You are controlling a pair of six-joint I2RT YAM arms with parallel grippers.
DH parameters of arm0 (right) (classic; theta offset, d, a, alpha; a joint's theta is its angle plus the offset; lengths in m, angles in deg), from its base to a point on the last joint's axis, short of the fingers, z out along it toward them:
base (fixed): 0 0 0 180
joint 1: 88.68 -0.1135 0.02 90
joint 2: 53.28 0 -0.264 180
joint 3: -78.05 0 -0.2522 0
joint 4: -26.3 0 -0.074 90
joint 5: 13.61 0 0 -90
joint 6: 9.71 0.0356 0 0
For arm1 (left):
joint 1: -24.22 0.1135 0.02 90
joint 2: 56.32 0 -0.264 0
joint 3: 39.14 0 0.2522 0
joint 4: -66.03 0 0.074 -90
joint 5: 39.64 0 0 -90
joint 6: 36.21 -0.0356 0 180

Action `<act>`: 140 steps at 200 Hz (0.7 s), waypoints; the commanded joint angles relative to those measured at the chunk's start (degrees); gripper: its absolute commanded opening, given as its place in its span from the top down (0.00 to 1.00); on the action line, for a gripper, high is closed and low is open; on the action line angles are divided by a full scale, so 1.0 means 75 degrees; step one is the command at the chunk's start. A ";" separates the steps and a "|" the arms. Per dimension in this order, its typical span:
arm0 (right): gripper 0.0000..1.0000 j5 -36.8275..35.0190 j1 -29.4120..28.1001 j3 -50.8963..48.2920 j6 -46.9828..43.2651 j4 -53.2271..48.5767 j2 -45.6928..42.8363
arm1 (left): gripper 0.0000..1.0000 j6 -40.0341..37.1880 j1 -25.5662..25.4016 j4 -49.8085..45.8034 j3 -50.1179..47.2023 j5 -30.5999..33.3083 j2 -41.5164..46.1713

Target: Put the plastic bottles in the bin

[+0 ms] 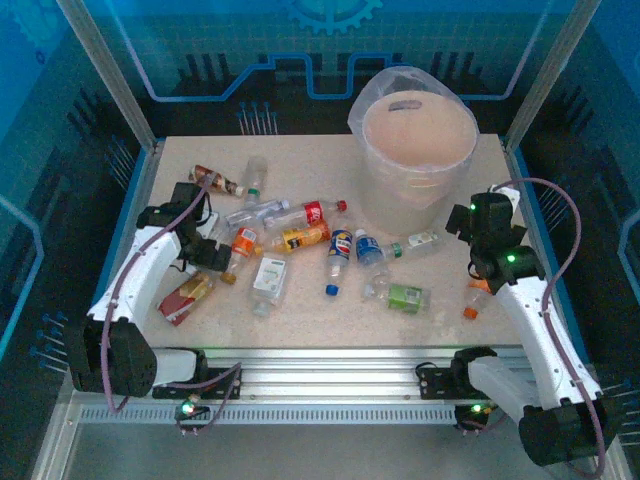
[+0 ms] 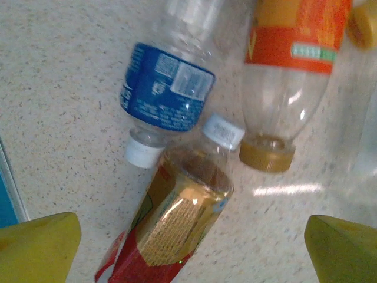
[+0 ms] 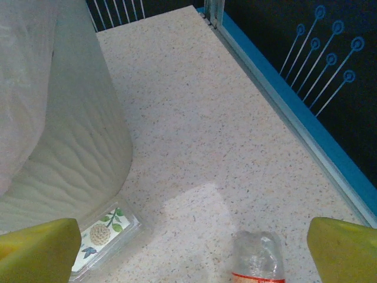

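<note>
Bare tabletop is on either side of the red-and-gold labelled bottle (image 2: pixel 171 230). I will lower my left gripper and bring it back, fingers astride the bottle's gold upper body (image 2: pixel 189 203), then close.
Several plastic bottles lie scattered across the table left of the bin (image 1: pixel 415 150), a big off-white bucket with a clear bag liner at the back right. My left gripper (image 1: pixel 208 257) hangs open over a cluster of three. A red-and-gold labelled bottle (image 2: pixel 171 230) lies between its yellow fingertips (image 2: pixel 35 247). A blue-labelled bottle (image 2: pixel 168 88) and an orange-labelled bottle (image 2: pixel 288 76) lie just beyond. My right gripper (image 1: pixel 480 258) stands open right of the bin. A clear red-banded bottle (image 3: pixel 257 256) lies between its fingertips (image 3: pixel 344 250). A flower-labelled bottle (image 3: pixel 103 236) rests against the bin wall (image 3: pixel 70 118).
The table's blue right rim (image 3: pixel 294 112) runs close by the right gripper, with bare tabletop (image 3: pixel 194 118) between it and the bin. More bottles lie mid-table, among them a red-labelled one (image 1: pixel 312 212) and a green-labelled one (image 1: pixel 400 296).
</note>
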 commanded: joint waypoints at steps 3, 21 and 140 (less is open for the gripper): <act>0.00 -0.0273 -0.0087 0.0230 -0.0176 -0.0124 -0.0128 | 0.01 -0.1421 0.0296 -0.0585 -0.0132 -0.0421 0.0197; 0.00 -0.0332 -0.0081 0.0231 -0.0199 -0.0152 -0.0127 | 0.01 -0.1597 0.0414 -0.0459 -0.0373 -0.0551 0.0147; 0.00 -0.0410 -0.0040 0.0555 -0.0541 -0.0072 0.0259 | 0.01 -0.1685 0.0789 0.0055 -0.0866 0.0189 -0.2109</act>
